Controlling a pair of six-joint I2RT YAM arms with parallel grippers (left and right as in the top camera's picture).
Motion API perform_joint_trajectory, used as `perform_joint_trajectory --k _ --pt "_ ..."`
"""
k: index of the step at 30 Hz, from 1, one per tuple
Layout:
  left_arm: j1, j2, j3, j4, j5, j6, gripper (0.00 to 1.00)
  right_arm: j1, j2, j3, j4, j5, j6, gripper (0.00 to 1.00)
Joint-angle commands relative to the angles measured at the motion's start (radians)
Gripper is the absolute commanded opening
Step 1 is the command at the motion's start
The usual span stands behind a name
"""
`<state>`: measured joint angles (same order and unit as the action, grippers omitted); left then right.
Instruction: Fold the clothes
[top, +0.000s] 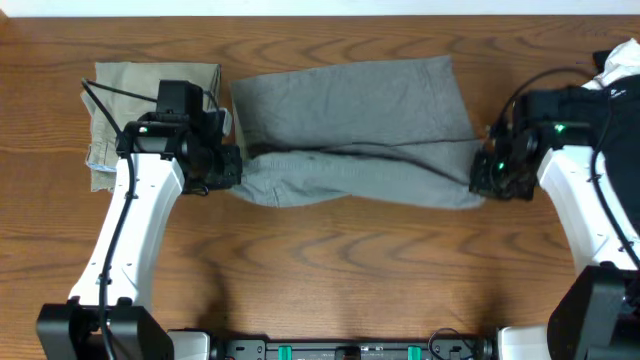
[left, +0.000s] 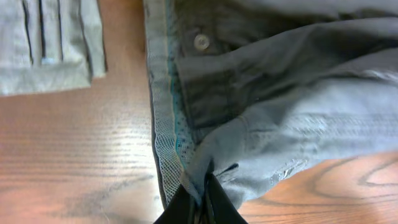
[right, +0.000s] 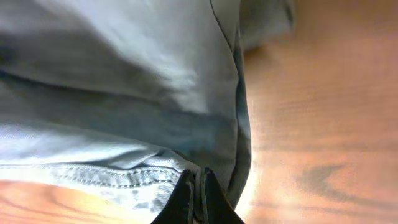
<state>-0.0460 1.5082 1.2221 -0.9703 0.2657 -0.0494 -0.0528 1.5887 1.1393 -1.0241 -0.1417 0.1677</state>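
Note:
I will move my right gripper back and down onto the bare wood in front and release the shorts' stitched hem (right: 118, 177), as the shorts' near half is raised and folded.
The grey shorts (top: 355, 125) lie across the middle of the table, their near half raised into a long fold between the two arms. My left gripper (top: 228, 170) is shut on the shorts' left end, by the waistband with its button (left: 201, 42); the pinch shows in the left wrist view (left: 200, 194). My right gripper (top: 484, 172) is shut on the shorts' right end, at a stitched hem (right: 118, 177); its fingertips (right: 199, 186) clamp the cloth. The grey cloth (left: 292, 118) fills only part of both wrist views (right: 124, 93), with bare wood beside it.
Folded khaki-beige trousers (top: 120, 110) lie at the far left, partly under my left arm; they show in the left wrist view (left: 43, 43). A black garment with white cloth (top: 615, 70) sits at the far right edge. Bare wood (top: 350, 270) lies in front.

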Motion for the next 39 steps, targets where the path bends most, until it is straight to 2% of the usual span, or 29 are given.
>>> perform_joint_trajectory --k 1,6,13,15,16,17,18,19,21,22,27,30,33,34,37,38,39 --pt "0.005 -0.004 -0.054 -0.011 -0.05 -0.028 0.06 -0.003 0.006 -0.109 0.031 0.072 0.067 0.01" --pt "0.005 -0.003 -0.152 -0.009 -0.05 -0.039 0.06 -0.008 0.006 -0.223 0.105 0.093 0.092 0.01" --pt "0.005 -0.003 -0.254 -0.013 -0.061 -0.043 0.07 -0.02 0.006 -0.245 0.069 0.093 0.109 0.01" --pt "0.005 -0.003 -0.275 -0.005 -0.082 -0.062 0.08 -0.02 0.006 -0.245 0.064 0.092 0.109 0.1" --pt "0.005 -0.003 -0.282 -0.005 -0.084 -0.065 0.17 -0.02 0.006 -0.245 0.062 0.084 0.109 0.18" --pt "0.005 -0.003 -0.285 -0.009 -0.084 -0.065 0.32 -0.02 0.006 -0.244 0.059 0.072 0.109 0.35" --pt "0.005 -0.003 -0.284 -0.014 -0.084 -0.065 0.52 -0.02 0.006 -0.239 0.055 0.052 0.108 0.57" --pt "0.005 -0.005 -0.283 -0.018 -0.084 -0.065 0.61 -0.02 0.006 -0.223 0.038 0.024 0.102 0.67" --pt "0.005 -0.006 -0.275 -0.038 -0.084 -0.065 0.81 -0.02 0.006 -0.161 -0.02 -0.011 0.097 0.71" --pt "0.005 -0.006 -0.263 -0.053 -0.084 -0.065 0.84 -0.02 0.006 -0.116 -0.055 -0.026 0.097 0.71" --pt "0.005 -0.022 -0.114 -0.135 -0.074 -0.081 0.89 -0.015 0.006 0.145 -0.194 -0.054 0.059 0.69" --pt "0.005 -0.051 -0.029 -0.128 -0.014 -0.084 0.89 0.0 0.006 0.252 -0.222 -0.058 0.059 0.67" --pt "0.005 -0.08 0.003 -0.099 0.023 -0.087 0.89 0.028 0.006 0.282 -0.219 -0.058 0.059 0.63" --pt "0.005 -0.084 0.003 -0.092 0.022 -0.088 0.85 0.038 0.006 0.278 -0.22 -0.058 0.059 0.6" --pt "0.004 -0.081 -0.018 -0.08 0.027 -0.087 0.43 0.068 0.006 0.245 -0.218 -0.058 0.06 0.41" --pt "0.003 -0.078 -0.032 -0.079 0.036 -0.087 0.33 0.077 0.006 0.23 -0.217 -0.058 0.06 0.34" --pt "0.003 -0.073 -0.045 -0.079 0.049 -0.087 0.27 0.09 0.006 0.209 -0.209 -0.058 0.06 0.26"
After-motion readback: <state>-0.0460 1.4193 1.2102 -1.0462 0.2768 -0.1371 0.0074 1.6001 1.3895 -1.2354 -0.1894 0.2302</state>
